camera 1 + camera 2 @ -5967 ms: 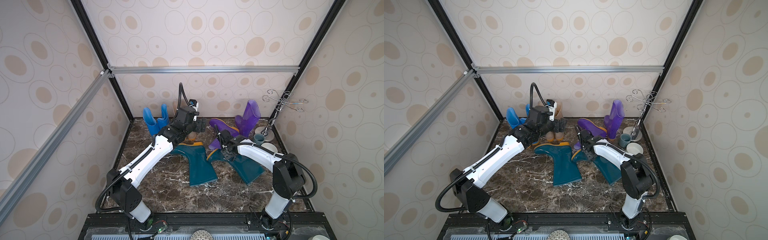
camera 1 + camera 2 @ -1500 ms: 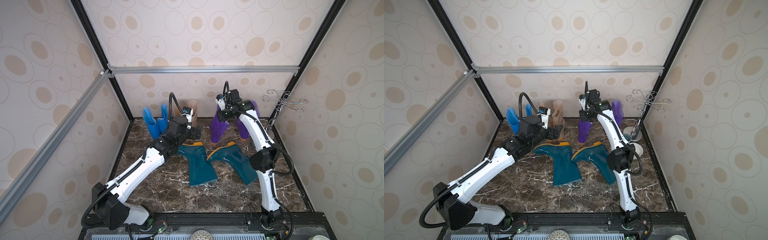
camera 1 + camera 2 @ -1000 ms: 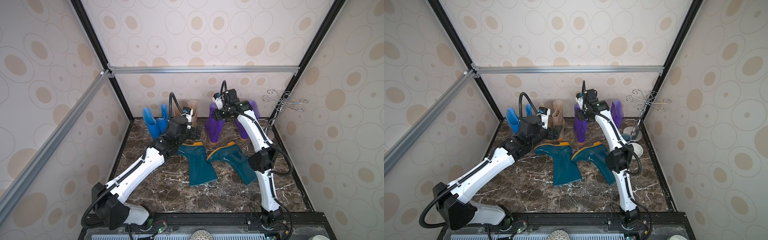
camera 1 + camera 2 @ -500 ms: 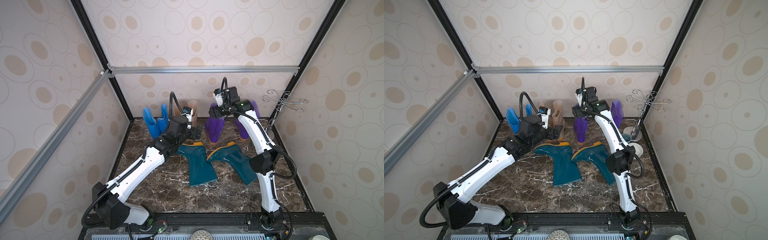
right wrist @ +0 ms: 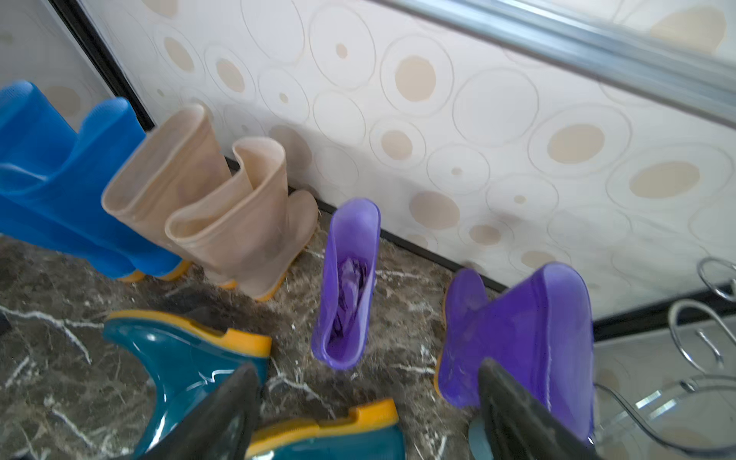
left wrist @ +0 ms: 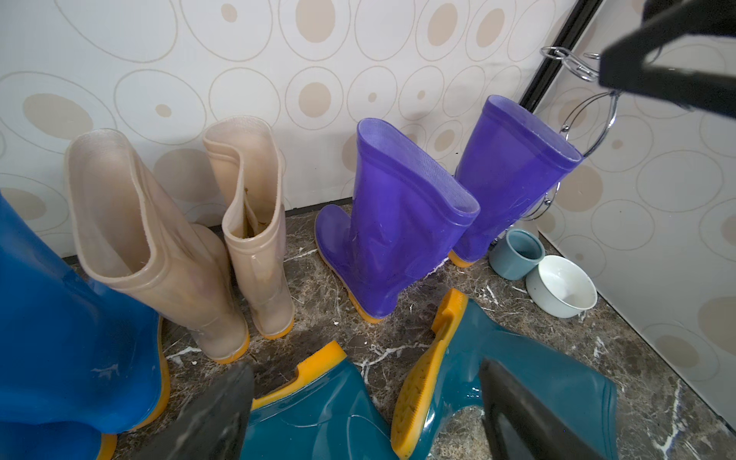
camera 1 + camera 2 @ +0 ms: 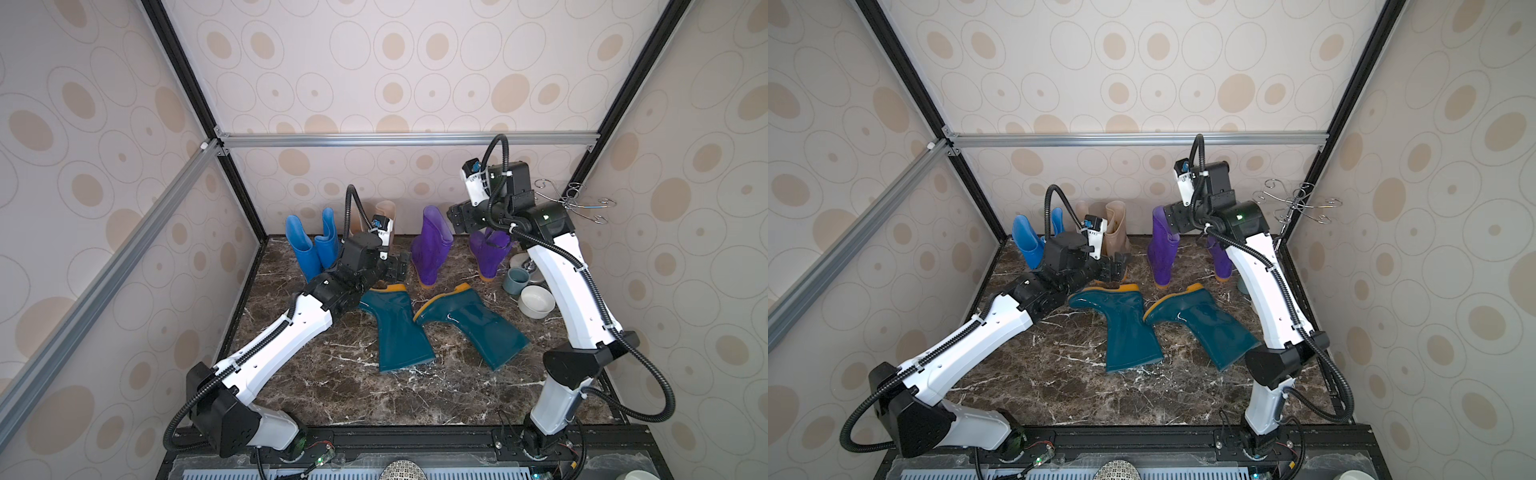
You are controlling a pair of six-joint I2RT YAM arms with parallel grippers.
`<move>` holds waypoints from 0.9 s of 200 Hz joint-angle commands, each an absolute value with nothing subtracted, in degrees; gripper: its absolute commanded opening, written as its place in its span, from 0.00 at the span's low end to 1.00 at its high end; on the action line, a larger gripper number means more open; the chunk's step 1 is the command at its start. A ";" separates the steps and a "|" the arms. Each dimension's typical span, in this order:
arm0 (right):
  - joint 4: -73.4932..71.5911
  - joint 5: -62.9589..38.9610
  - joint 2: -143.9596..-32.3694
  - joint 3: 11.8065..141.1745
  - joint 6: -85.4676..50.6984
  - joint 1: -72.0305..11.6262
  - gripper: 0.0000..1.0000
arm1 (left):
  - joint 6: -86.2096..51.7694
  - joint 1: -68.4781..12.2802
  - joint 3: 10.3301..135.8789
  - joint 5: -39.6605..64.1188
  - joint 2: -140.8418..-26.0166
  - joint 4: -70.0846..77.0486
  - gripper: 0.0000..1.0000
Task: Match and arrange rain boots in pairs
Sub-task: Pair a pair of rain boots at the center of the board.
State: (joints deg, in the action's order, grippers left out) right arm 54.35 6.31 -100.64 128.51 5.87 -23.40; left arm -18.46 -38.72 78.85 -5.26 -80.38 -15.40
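I need to move my right gripper down and sideways onto the near top rim (image 5: pixel 578 414) of the purple boot beside the cup, because there is a gap between that boot and its mate.
Against the back wall stand two blue rain boots (image 7: pixel 309 245), two beige ones (image 6: pixel 247 215) and two purple ones (image 7: pixel 432 245) (image 7: pixel 490 251), all upright. Two larger teal boots (image 7: pixel 397 328) (image 7: pixel 473 328) lie flat mid-table, soles toward the back. My left gripper (image 7: pixel 397 268) hovers open just behind the left teal boot's heel, holding nothing. My right gripper (image 7: pixel 459 218) is raised and open, above the gap between the purple boots; in the right wrist view the gripper (image 5: pixel 368 374) is empty and looks down into the left purple boot (image 5: pixel 348 286).
A grey-blue cup (image 7: pixel 515 279) and a white bowl (image 7: pixel 536 302) sit at the right edge beside the right purple boot. A wire hook stand (image 7: pixel 575 203) rises in the back right corner. Patterned walls enclose three sides.
My right gripper has opened and let go of the purple boot, which now stands upright on its own, then lifted up and to the right. The left arm has stayed put.
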 commanded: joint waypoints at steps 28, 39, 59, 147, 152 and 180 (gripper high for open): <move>52.27 6.58 -91.95 110.76 3.46 -12.34 0.89 | -19.60 -41.84 81.74 -5.95 -81.80 -14.05 0.87; 52.29 6.06 -92.01 108.66 2.78 -10.00 0.89 | -19.58 -42.47 82.39 -6.15 -82.52 -14.17 0.88; 50.75 6.97 -92.14 105.71 2.23 -7.31 0.90 | -19.38 -43.14 83.26 -6.44 -83.55 -14.41 0.88; 47.20 11.79 -103.60 109.43 1.15 -4.40 0.91 | -18.44 -43.55 86.78 -7.95 -88.45 -15.73 0.88; 46.82 11.83 -104.35 109.67 1.10 -4.27 0.91 | -18.36 -43.53 86.97 -8.18 -88.65 -15.81 0.88; 44.37 10.82 -107.47 110.85 1.03 -3.84 0.91 | -17.77 -43.51 88.01 -9.29 -89.71 -15.82 0.88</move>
State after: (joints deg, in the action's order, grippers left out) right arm 46.52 10.57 -105.89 108.12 1.69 -4.36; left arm -18.63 -43.05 84.68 -7.35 -89.12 -15.57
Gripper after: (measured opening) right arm 0.913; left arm 0.876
